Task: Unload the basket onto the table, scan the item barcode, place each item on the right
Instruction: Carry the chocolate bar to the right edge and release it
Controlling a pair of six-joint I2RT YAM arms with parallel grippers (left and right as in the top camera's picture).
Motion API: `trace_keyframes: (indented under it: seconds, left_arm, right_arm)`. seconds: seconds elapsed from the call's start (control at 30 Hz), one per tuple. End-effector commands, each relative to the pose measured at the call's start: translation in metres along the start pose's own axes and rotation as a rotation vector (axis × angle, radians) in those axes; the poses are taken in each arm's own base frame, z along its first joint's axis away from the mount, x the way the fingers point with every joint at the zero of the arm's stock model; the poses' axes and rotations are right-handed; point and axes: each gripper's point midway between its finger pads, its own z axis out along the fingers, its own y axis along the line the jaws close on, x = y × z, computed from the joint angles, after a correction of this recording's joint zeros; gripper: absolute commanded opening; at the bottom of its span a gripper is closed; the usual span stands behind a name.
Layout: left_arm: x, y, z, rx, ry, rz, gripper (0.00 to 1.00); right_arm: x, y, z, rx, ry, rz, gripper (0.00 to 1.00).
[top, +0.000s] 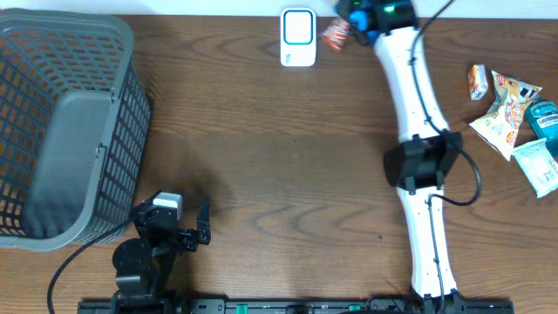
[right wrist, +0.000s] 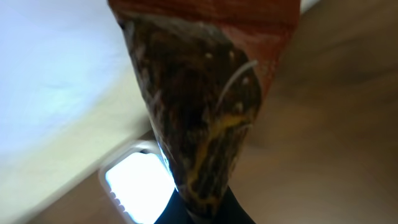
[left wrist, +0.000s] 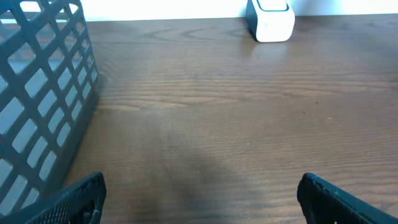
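Observation:
My right gripper should next move the packet away from the scanner (top: pixel 298 37), back and down onto the bare wood beside the yellow snack bag.
My right gripper (top: pixel 353 28) is at the far edge of the table, shut on a small red and brown snack packet (top: pixel 335 35) held just right of the white barcode scanner (top: pixel 298 37). In the right wrist view the packet (right wrist: pixel 205 93) fills the middle of the frame, pinched at its lower end, with the scanner's bright window (right wrist: pixel 138 186) behind it to the lower left. My left gripper (top: pixel 202 225) rests near the front edge, open and empty; its fingertips (left wrist: pixel 84 196) stand wide apart over bare wood. The scanner (left wrist: pixel 270 18) shows far ahead of it.
A grey mesh basket (top: pixel 61 131) stands at the left side, its wall (left wrist: pixel 37 106) close to my left gripper. At the right edge lie several packaged items: a small orange box (top: pixel 477 81), a yellow snack bag (top: pixel 503 109) and blue-white packs (top: pixel 542 139).

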Motion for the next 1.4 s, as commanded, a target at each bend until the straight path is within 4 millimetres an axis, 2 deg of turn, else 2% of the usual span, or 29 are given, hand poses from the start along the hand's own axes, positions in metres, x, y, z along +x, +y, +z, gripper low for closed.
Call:
trace_keyframes:
  seconds: [0.0, 0.1, 0.17, 0.2, 0.4, 0.5, 0.57, 0.63, 0.67, 0.7, 0.73, 0.77, 0.8, 0.9, 0.97, 1.03, 1.1, 1.23, 1.33, 1.37]
  left_arm:
    - [0.011, 0.001, 0.002, -0.004, 0.031, -0.017, 0.98]
    - [0.011, 0.001, 0.002, -0.004, 0.031, -0.017, 0.98]
    - [0.011, 0.001, 0.002, -0.004, 0.031, -0.017, 0.98]
    - [0.011, 0.001, 0.002, -0.004, 0.031, -0.017, 0.98]
    - [0.011, 0.001, 0.002, -0.004, 0.031, -0.017, 0.98]
    - [0.011, 0.001, 0.002, -0.004, 0.031, -0.017, 0.98]
    - [0.011, 0.001, 0.002, -0.004, 0.031, -0.017, 0.98]
    - [0.011, 0.001, 0.002, -0.004, 0.031, -0.017, 0.98]
    - [0.011, 0.001, 0.002, -0.004, 0.031, -0.017, 0.98]
    - [0.011, 0.001, 0.002, -0.004, 0.031, -0.017, 0.98]
    - [0.011, 0.001, 0.002, -0.004, 0.031, -0.017, 0.98]
    - [0.011, 0.001, 0.002, -0.004, 0.031, -0.017, 0.98]
    - [0.011, 0.001, 0.002, -0.004, 0.031, -0.017, 0.98]
    - [0.011, 0.001, 0.002, -0.004, 0.031, -0.017, 0.98]
    - [0.011, 0.001, 0.002, -0.004, 0.031, -0.017, 0.98]
    - [0.011, 0.001, 0.002, -0.004, 0.031, -0.017, 0.98]
    - [0.011, 0.001, 0.002, -0.004, 0.031, -0.017, 0.98]
    - [0.011, 0.001, 0.002, -0.004, 0.031, -0.017, 0.98]
    - [0.011, 0.001, 0.002, -0.004, 0.031, -0.017, 0.98]
    - [0.011, 0.001, 0.002, -0.004, 0.031, -0.017, 0.98]
  right_arm:
    - [-0.045, -0.068, -0.019, 0.191, -0.046, -0.167, 0.01]
    - [-0.057, -0.154, -0.030, 0.500, -0.029, -0.169, 0.01]
    - [-0.059, -0.201, -0.047, 0.650, 0.012, -0.142, 0.01]
    - [-0.059, -0.216, -0.053, 0.691, 0.034, -0.131, 0.01]
    - [-0.062, -0.283, -0.076, 0.828, 0.156, -0.104, 0.01]
    - [-0.067, -0.309, -0.087, 0.884, 0.174, -0.071, 0.01]
    - [-0.065, -0.318, -0.092, 0.899, 0.182, -0.012, 0.01]
    - [-0.062, -0.319, -0.089, 0.866, 0.209, 0.007, 0.04]
    - [-0.061, -0.319, -0.088, 0.858, 0.215, 0.014, 0.14]
    - [-0.060, -0.318, -0.088, 0.852, 0.218, 0.017, 0.30]
    - [-0.060, -0.318, -0.087, 0.849, 0.220, 0.018, 0.57]
    - [-0.060, -0.317, -0.087, 0.847, 0.220, 0.017, 0.67]
    - [-0.059, -0.316, -0.087, 0.846, 0.220, 0.015, 0.70]
    - [-0.058, -0.310, -0.087, 0.839, 0.218, 0.007, 0.66]
    - [-0.058, -0.299, -0.090, 0.805, 0.222, -0.004, 0.65]
    - [-0.059, -0.279, -0.100, 0.742, 0.219, -0.024, 0.65]
    - [-0.063, -0.253, -0.118, 0.665, 0.198, -0.038, 0.67]
    - [-0.068, -0.188, -0.171, 0.452, 0.155, -0.122, 0.73]
    - [-0.062, -0.137, -0.220, 0.266, 0.125, -0.210, 0.84]
    - [-0.058, -0.120, -0.240, 0.202, 0.109, -0.250, 0.85]
